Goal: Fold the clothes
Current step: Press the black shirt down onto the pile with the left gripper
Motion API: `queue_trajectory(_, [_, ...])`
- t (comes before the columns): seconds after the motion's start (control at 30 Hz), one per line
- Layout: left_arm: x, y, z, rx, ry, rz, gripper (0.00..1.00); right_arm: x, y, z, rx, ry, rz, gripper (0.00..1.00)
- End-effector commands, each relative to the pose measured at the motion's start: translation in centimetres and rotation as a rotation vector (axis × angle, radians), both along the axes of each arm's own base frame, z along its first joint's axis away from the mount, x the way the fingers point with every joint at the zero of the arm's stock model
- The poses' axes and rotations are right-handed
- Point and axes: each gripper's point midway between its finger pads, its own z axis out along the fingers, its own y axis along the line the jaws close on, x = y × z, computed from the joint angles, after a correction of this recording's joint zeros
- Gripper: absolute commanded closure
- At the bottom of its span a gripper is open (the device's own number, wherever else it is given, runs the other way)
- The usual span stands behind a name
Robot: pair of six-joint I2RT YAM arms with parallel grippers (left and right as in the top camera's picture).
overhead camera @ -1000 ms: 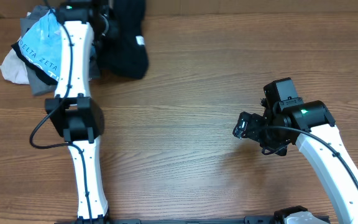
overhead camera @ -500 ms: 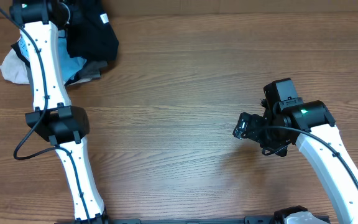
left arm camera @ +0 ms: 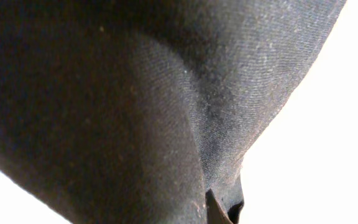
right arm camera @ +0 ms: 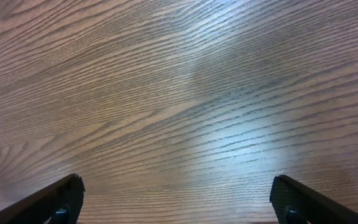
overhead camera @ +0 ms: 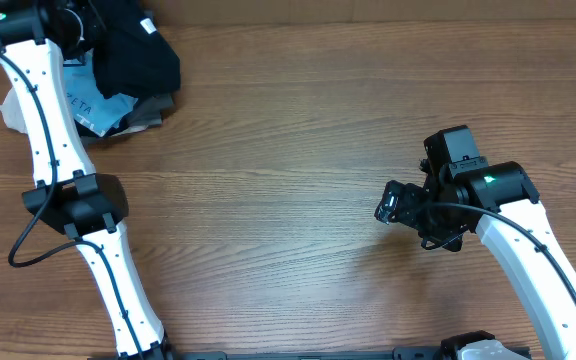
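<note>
The uncovered light blue printed shirt [overhead camera: 86, 96] is back from my left gripper. I should next pull the black garment back over it toward the white piece [overhead camera: 13, 110] and let go.
A black garment [overhead camera: 138, 55] hangs from my left gripper [overhead camera: 80, 18] at the table's far left corner, draped over a pile of clothes [overhead camera: 88, 100]. The pile holds a light blue printed shirt [overhead camera: 80, 102] and a white piece [overhead camera: 13, 110]. In the left wrist view the black fabric [left arm camera: 123, 106] fills almost everything and hides the jaws. My right gripper [overhead camera: 390, 205] hovers over bare wood at the right. In the right wrist view it [right arm camera: 179, 202] is wide open and empty, with only its two fingertips [right arm camera: 64, 194] showing.
The wooden table [overhead camera: 288, 150] stretches between the two arms. The left arm's cable [overhead camera: 18, 250] loops out beside its elbow. The far table edge runs right behind the pile.
My left gripper has swung left along the far edge, carrying the black garment over the pile. The right arm has not moved.
</note>
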Motion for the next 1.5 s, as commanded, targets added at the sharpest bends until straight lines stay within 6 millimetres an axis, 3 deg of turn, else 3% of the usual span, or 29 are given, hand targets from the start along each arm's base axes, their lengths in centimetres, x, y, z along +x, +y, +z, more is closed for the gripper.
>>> queue_trajectory(0.0, [-0.4,1.1,2.8,-0.022,-0.071,0.026,0.96,0.3,-0.1,0.6,0.0,-0.025,-0.008,0.0])
queue_trajectory(0.33, [-1.7,3.0,1.2,-0.018,-0.001,0.063,0.96,0.3,-0.1,0.6,0.001,-0.028,-0.008,0.0])
queue_trajectory(0.6, [-2.6,4.5,-3.1,-0.009,0.133,0.138,0.94,0.3,-0.1,0.6,0.0,-0.025,-0.008,0.0])
queue_trajectory(0.73, [-3.0,6.5,-5.1,0.031,0.187,0.232,0.93,0.1,-0.2,0.6,-0.001,-0.019,-0.008,0.0])
queue_trajectory(0.9, [-3.4,8.8,-5.4,0.113,0.199,0.273,0.91,-0.1,-0.2,0.5,-0.004,-0.007,-0.008,0.0])
queue_trajectory(0.97, [-3.4,9.3,-5.3,0.127,0.193,0.264,0.85,-0.1,-0.2,0.5,-0.004,-0.008,-0.008,0.0])
queue_trajectory(1.07, [-3.8,10.1,-5.3,0.144,0.202,0.28,0.88,-0.2,-0.2,0.5,-0.004,-0.006,-0.008,0.0])
queue_trajectory(1.1, [-3.9,10.3,-5.3,0.146,0.203,0.283,0.82,-0.2,-0.2,0.5,-0.003,-0.005,-0.008,0.0])
queue_trajectory(1.13, [-4.0,10.5,-5.3,0.149,0.203,0.287,0.7,-0.2,-0.2,0.5,-0.001,-0.004,-0.007,0.0])
queue_trajectory(1.17, [-4.0,10.6,-5.3,0.149,0.204,0.29,0.46,-0.2,-0.1,0.5,0.003,-0.003,-0.007,0.0])
queue_trajectory(1.2, [-4.1,10.8,-5.3,0.15,0.205,0.29,0.38,-0.3,-0.1,0.5,0.003,-0.002,-0.007,0.0])
queue_trajectory(1.27, [-4.4,11.2,-5.4,0.15,0.209,0.297,0.34,-0.3,-0.1,0.5,0.002,0.0,-0.007,0.0])
queue_trajectory(1.3, [-4.5,11.3,-5.4,0.149,0.21,0.299,0.21,-0.3,-0.1,0.5,0.002,0.0,-0.007,0.0])
queue_trajectory(1.33, [-4.6,11.5,-5.4,0.147,0.213,0.302,0.03,-0.3,-0.1,0.5,0.002,0.0,-0.007,0.0])
queue_trajectory(1.47, [-5.1,11.5,-5.6,0.129,0.231,0.304,0.0,-0.3,-0.1,0.5,0.002,-0.001,-0.007,0.0])
